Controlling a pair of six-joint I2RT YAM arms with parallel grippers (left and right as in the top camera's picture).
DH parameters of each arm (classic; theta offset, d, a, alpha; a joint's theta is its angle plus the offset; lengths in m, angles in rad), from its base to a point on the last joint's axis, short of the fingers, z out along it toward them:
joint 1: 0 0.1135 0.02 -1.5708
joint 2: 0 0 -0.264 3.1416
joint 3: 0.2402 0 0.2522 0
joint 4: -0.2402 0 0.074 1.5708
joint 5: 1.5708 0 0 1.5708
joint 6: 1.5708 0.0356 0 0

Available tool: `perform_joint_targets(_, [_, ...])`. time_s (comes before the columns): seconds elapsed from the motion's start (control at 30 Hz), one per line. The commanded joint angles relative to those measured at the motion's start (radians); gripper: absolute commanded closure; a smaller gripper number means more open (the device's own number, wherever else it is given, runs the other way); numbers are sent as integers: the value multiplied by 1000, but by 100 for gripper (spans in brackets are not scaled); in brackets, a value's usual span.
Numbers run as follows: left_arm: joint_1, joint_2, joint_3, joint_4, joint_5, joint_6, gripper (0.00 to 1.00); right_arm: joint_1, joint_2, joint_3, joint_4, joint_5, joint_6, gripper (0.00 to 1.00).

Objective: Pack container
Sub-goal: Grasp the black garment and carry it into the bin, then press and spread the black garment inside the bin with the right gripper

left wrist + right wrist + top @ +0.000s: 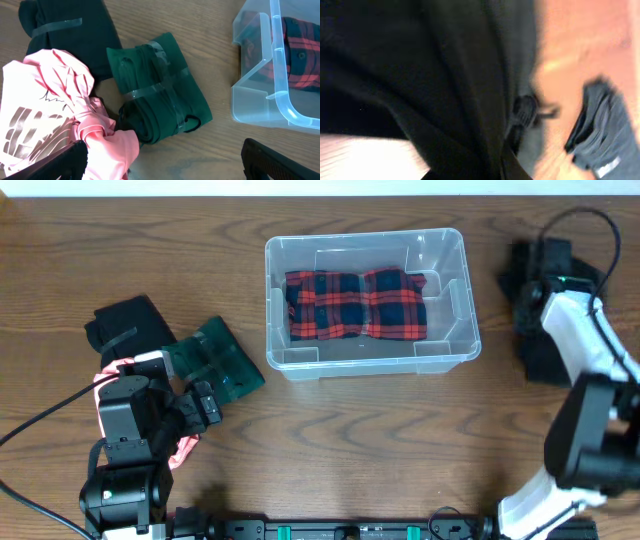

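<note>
My right gripper swings over the container (455,345) next and releases the black garment onto the plaid garment (355,305), which lies to the gripper's left in the overhead view.
The clear plastic container (455,345) stands at the middle of the table, with a folded red-and-black plaid garment (355,305) inside. Its corner shows in the left wrist view (280,95). My left gripper (165,165) is open, high over the table. A pink garment (55,125) lies below its left finger. A taped green bundle (157,92) lies just ahead of it, and a taped black bundle (70,35) lies beyond. My right gripper (538,275) holds a black garment (545,355) up off the table, right of the container. Black cloth (430,80) hides its fingers.
The green bundle (215,360) lies left of the container, near its front left corner. A dark grey garment (600,135) lies on the wood beside the black one. A black cable (40,425) runs across the left of the table.
</note>
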Motion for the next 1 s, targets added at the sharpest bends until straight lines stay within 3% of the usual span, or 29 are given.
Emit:
perform_joint_targets(0.0, [-3, 0, 23, -2, 2, -5, 2, 92, -186, 59, 27, 14, -49, 99])
perform_joint_targets(0.23, [-3, 0, 23, -2, 2, -5, 2, 350, -357, 60, 72, -92, -201, 99])
perform_joint_targets(0.5, [-3, 0, 23, -2, 2, -5, 2, 607, -305, 60, 22, -116, -229, 99])
perform_joint_targets(0.97, [-3, 0, 23, -2, 2, -5, 2, 693, -104, 60, -201, -251, -305, 99])
